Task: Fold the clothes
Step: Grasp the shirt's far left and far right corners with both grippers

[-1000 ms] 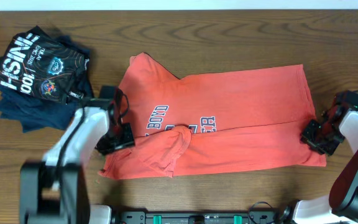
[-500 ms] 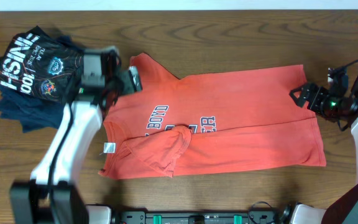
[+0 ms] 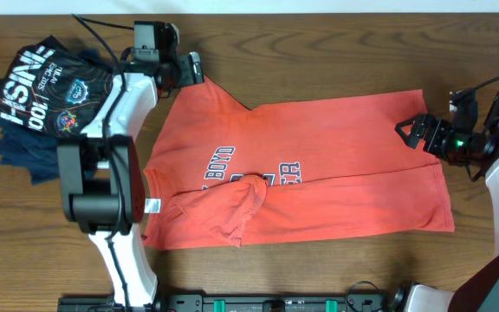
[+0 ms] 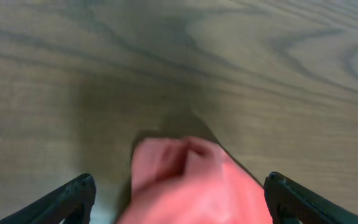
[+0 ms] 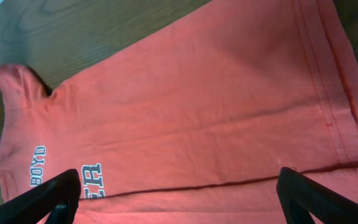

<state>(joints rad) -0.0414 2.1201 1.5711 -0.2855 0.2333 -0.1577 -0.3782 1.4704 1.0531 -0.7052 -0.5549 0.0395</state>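
My left gripper has its fingers spread, with the sleeve tip just below, between them. It should next ease down over the sleeve tip and close on the creased cloth.
The clothes, a red-orange T-shirt, lie spread on the wooden table with the near edge folded up over the chest print. A white tag shows at the lower left. My left gripper is open at the far left sleeve. In the left wrist view the sleeve tip lies between the spread fingers of that gripper, untouched. My right gripper hovers open over the shirt's far right corner. In the right wrist view that gripper looks down on the shirt and its fold line.
A pile of dark shirts with white lettering sits at the far left, close to the left arm. Bare wooden table runs along the far side of the shirt.
Both grippers opened and left the shirt's near edge. The left one swung up to the far left sleeve, the right one up to the far right corner.
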